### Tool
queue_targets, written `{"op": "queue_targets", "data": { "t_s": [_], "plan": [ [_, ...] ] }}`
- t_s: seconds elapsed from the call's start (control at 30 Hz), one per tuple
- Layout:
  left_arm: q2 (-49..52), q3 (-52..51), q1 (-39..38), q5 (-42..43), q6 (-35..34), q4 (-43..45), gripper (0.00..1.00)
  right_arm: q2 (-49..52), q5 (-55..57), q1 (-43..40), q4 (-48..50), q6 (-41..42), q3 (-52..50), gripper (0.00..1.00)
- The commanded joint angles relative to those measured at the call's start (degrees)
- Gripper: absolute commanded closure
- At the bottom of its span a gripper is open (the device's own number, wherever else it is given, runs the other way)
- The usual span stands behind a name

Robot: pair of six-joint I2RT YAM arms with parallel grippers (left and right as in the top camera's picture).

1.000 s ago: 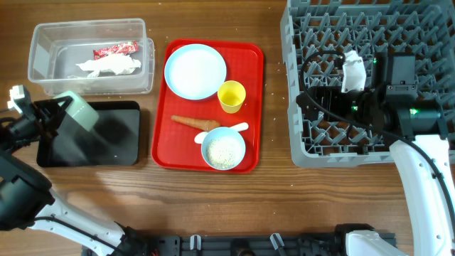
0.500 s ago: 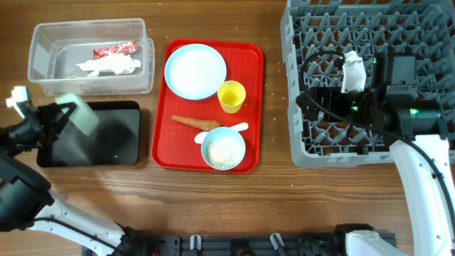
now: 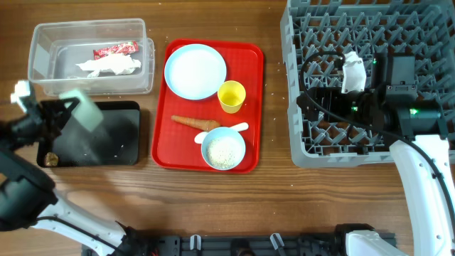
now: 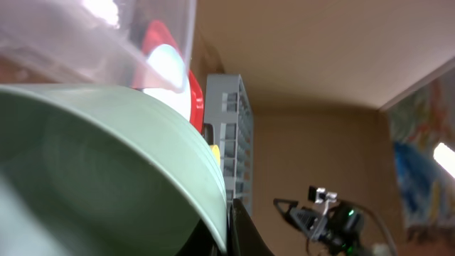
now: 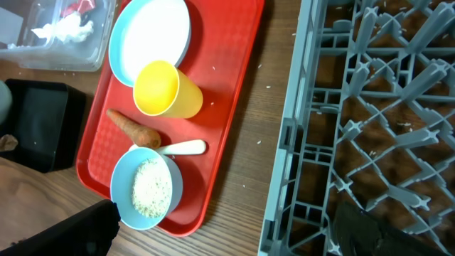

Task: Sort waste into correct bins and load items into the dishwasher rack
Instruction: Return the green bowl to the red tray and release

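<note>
I need to swing my left gripper over the red tray's near corner (image 3: 176, 146) by the blue bowl of rice next, then level and lower it to release, because that spot is bare.
My left gripper (image 3: 65, 112) is shut on the rim of the pale green bowl (image 3: 84, 112) and holds it tilted over the black tray (image 3: 117, 146). The bowl fills the lower left of the left wrist view (image 4: 106, 171). A small brown lump (image 3: 50, 159) lies in the tray's front left corner. The clear tub (image 3: 43, 80) holds the red wrapper (image 3: 115, 50) and the white tissue (image 3: 110, 66). My right gripper (image 5: 227, 238) is open and empty over the grey rack's (image 3: 334, 28) left edge.
The red tray (image 3: 252, 107) carries the blue plate (image 3: 195, 71), yellow cup (image 3: 231, 96), carrot (image 3: 193, 121), white spoon (image 3: 238, 129) and the blue bowl of rice (image 3: 223, 149). Bare wood lies between the red tray and the rack.
My left gripper has shifted a little with the green bowl tilted over the black tray. The brown lump now lies in the tray's front left corner. The right arm has not moved.
</note>
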Motion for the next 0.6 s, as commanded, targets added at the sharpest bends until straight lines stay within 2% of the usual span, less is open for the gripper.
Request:
{"op": "queue_targets", "data": {
  "t_s": [0.0,0.07,0.13,0.23,0.33,0.43,0.57],
  "plan": [
    [-9.44,4.83,-8.55,-1.53,-0.26,0.07,0.96,0.48,0.83,-0.24,0.33,-0.55,0.85,0.00],
    [-12.90,5.33,-15.02,-5.55,-3.78,2.93,0.96,0.48,0.85,-0.24,0.46,-0.57,0.85,0.00],
    [-14.62,5.33,-22.49,-12.55,-12.04,7.54,0.96,0.48,0.87,-0.24,0.66,-0.61,0.85,0.00],
    [-14.69,5.29,-32.44,-27.74,-30.45,14.69,0.96,0.48,0.90,-0.24,1.05,-0.59,0.85,0.00],
    [-14.69,5.29,-41.88,-44.89,-43.85,19.08,0.96,0.48,1.09,-0.24,1.20,-0.61,0.85,0.00],
    [-14.69,5.22,-50.93,-59.04,-52.37,21.44,0.96,0.48,1.11,-0.24,1.18,-0.61,0.85,0.00],
    [-14.62,3.82,-58.49,-69.85,-59.43,22.38,0.96,0.48,1.33,-0.24,1.18,-0.85,0.83,0.00]
  ]
}}
